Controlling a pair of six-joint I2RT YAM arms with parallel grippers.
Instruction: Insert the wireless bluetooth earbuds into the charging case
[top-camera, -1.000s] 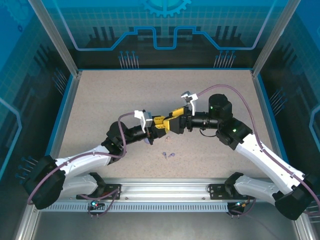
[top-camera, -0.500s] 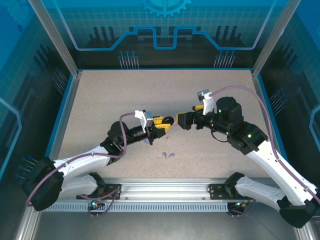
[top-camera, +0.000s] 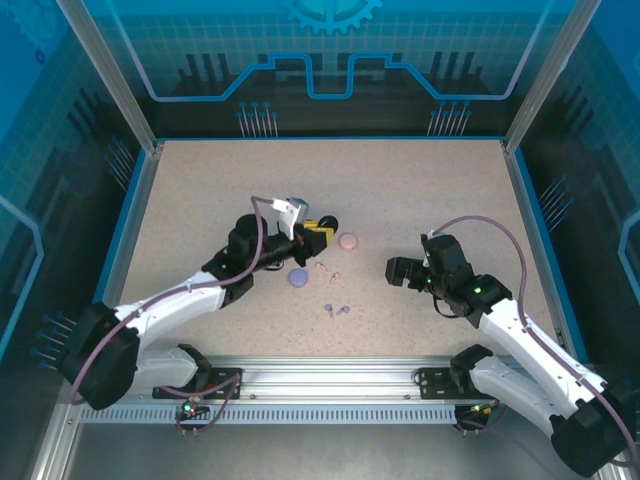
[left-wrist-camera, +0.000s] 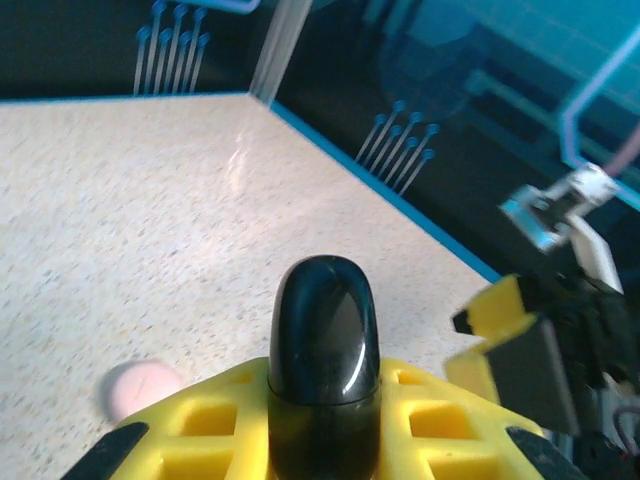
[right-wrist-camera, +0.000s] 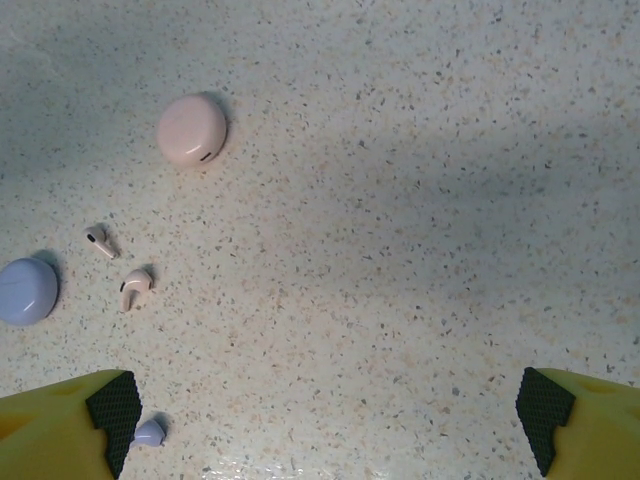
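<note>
Next, my left gripper moves down to bare tabletop beside the pale pink case, tilting its fingers toward the table. It then releases the black case in clear space.
My left gripper (top-camera: 324, 227) is shut on a glossy black charging case (left-wrist-camera: 323, 335), closed and standing on edge between the yellow fingers (left-wrist-camera: 200, 420). A pale pink case (top-camera: 348, 241) and a purple case (top-camera: 297, 277) lie closed on the table. Two pale pink earbuds (right-wrist-camera: 98, 240) (right-wrist-camera: 134, 287) rest between those cases. Two purple earbuds (top-camera: 329, 309) (top-camera: 343, 309) lie nearer the front; one purple earbud (right-wrist-camera: 150, 432) shows beside my right gripper's left fingertip (right-wrist-camera: 110, 410). My right gripper (top-camera: 392, 269) hangs open and holds nothing, to the right of the earbuds.
The speckled table (top-camera: 440, 190) is bounded by a blue rim and dark enclosure walls with blue printed designs. Bare surface stretches behind and to the right of the cases. The right gripper's yellow finger (left-wrist-camera: 510, 335) shows in the left wrist view.
My right gripper drew away from the left gripper, to the front and to the right, and opened wide. The left gripper kept the black case and shifted slightly back. The pink case now shows on the table.
</note>
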